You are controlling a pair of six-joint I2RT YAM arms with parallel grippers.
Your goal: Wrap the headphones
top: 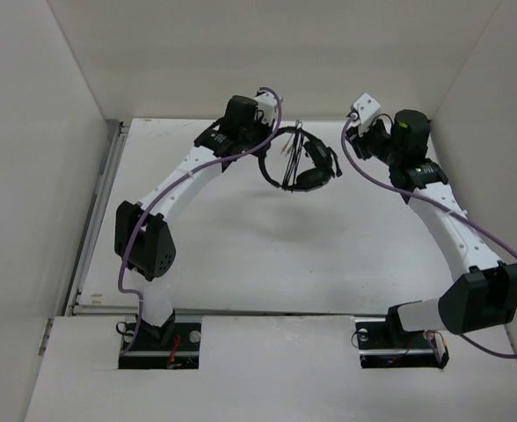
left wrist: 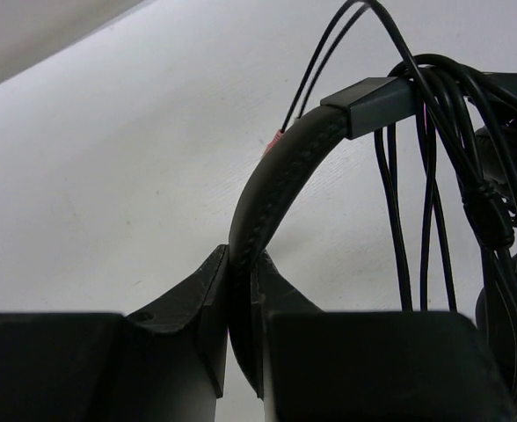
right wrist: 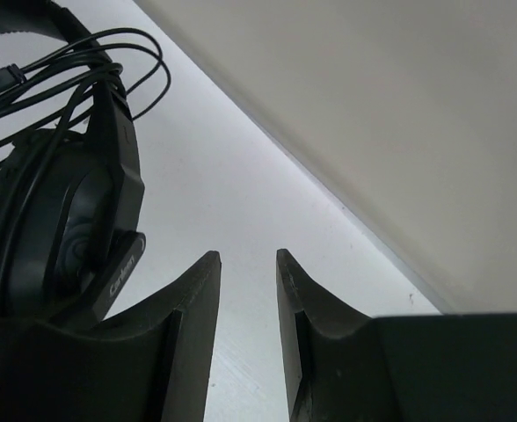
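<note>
My left gripper should lower the black headphones (top: 302,163) onto the bare white tabletop and release the headband, as the cable already loops around the slider.
The black headphones (top: 302,163) hang above the back of the white table (top: 267,255). My left gripper (top: 270,143) is shut on the padded headband (left wrist: 276,176), which runs up from between the left fingertips (left wrist: 241,268). The thin black cable (left wrist: 434,176) is looped several times over the headband slider, and a reddish plug tip (left wrist: 274,141) shows behind the band. My right gripper (top: 346,139) stands just right of the headphones. In its own wrist view the right gripper (right wrist: 245,259) is open with nothing between its fingers. An earcup (right wrist: 56,220) and cable loops (right wrist: 83,53) lie to its left.
White enclosure walls stand on three sides; the back wall (right wrist: 373,105) is close behind the right gripper. Purple robot cables (top: 192,176) trail along both arms. A metal rail (top: 100,202) runs along the table's left edge.
</note>
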